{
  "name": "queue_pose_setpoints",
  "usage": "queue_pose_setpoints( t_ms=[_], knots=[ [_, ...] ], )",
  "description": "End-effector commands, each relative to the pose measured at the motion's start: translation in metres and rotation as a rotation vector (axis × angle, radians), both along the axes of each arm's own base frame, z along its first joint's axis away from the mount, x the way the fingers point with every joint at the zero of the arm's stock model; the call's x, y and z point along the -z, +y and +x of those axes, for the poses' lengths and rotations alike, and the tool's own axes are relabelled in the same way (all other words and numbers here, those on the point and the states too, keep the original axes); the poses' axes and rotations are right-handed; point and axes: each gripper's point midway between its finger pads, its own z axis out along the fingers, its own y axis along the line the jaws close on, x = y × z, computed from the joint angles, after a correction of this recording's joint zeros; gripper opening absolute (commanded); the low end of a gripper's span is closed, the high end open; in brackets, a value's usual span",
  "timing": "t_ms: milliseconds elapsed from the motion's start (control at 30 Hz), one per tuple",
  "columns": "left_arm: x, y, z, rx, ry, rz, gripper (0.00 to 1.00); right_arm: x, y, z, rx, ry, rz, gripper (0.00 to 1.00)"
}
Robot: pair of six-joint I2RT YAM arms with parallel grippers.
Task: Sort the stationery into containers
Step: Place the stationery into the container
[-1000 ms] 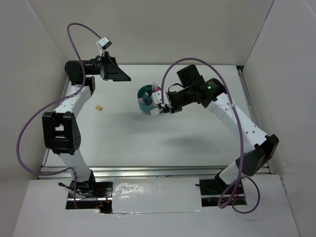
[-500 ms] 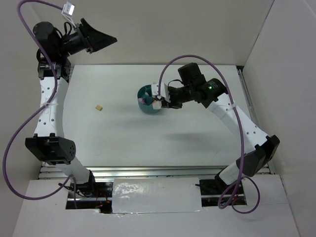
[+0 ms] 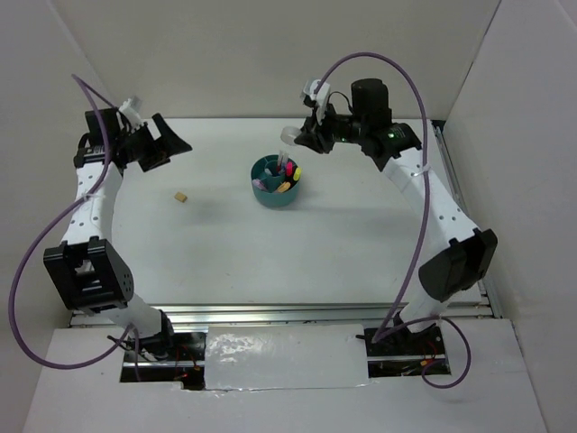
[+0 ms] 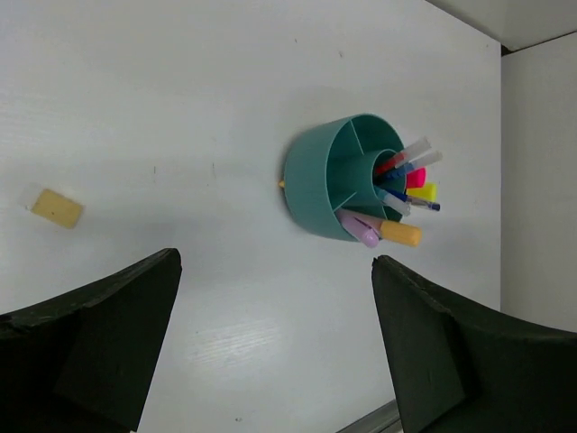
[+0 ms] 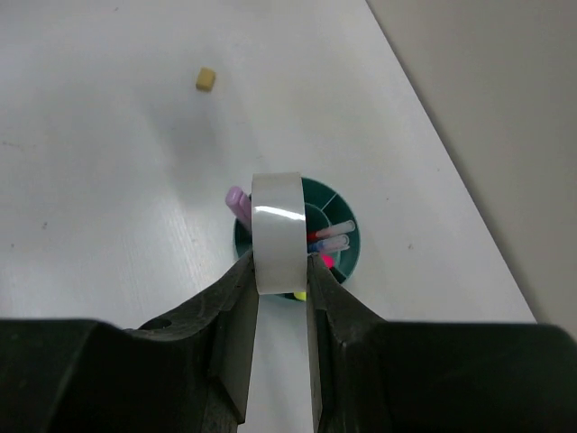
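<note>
My right gripper will next move down into the organizer's far section and let go of the clear ring there, since there is open space between the pens and the organizer's rim.
The round teal organizer stands at the middle back of the table. It holds red and blue pens, pink-capped and yellow-capped highlighters, a lilac stick and an orange stick. My right gripper is raised behind the organizer and is shut on the clear ring, held upright on edge between the fingers, with the organizer below it. The tan eraser lies alone on the table to the left. My left gripper is open and empty, above the table's back left; its view shows the organizer and the eraser.
White walls enclose the table at the back and on both sides. A metal rail runs along the near edge. Purple cables loop above both arms.
My right gripper has lifted the clear ring up and back from the organizer's rim. My left arm swung up high, then came down to the table's back left.
</note>
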Motion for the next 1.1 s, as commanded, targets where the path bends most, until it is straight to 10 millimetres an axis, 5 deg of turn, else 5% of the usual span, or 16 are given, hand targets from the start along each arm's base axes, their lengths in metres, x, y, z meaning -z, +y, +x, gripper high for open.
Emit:
queue_pose_setpoints(
  t_ms=[0,133,433,1067],
  knots=[
    [-0.051,0.006,-0.012,0.064,-0.237,-0.033,0.99,-0.017,0.008,0.027,-0.024,-0.027,0.108,0.06],
    [-0.059,-0.009,-0.022,0.169,-0.305,-0.113,0.99,-0.014,-0.001,0.065,-0.01,-0.01,0.145,0.07],
    [-0.052,-0.019,-0.03,0.232,-0.314,-0.103,0.99,0.033,-0.018,0.136,0.064,0.068,0.19,0.09],
    [-0.027,-0.017,-0.03,0.19,-0.223,-0.082,0.99,0.12,-0.008,0.152,-0.069,0.173,0.109,0.13]
  ],
)
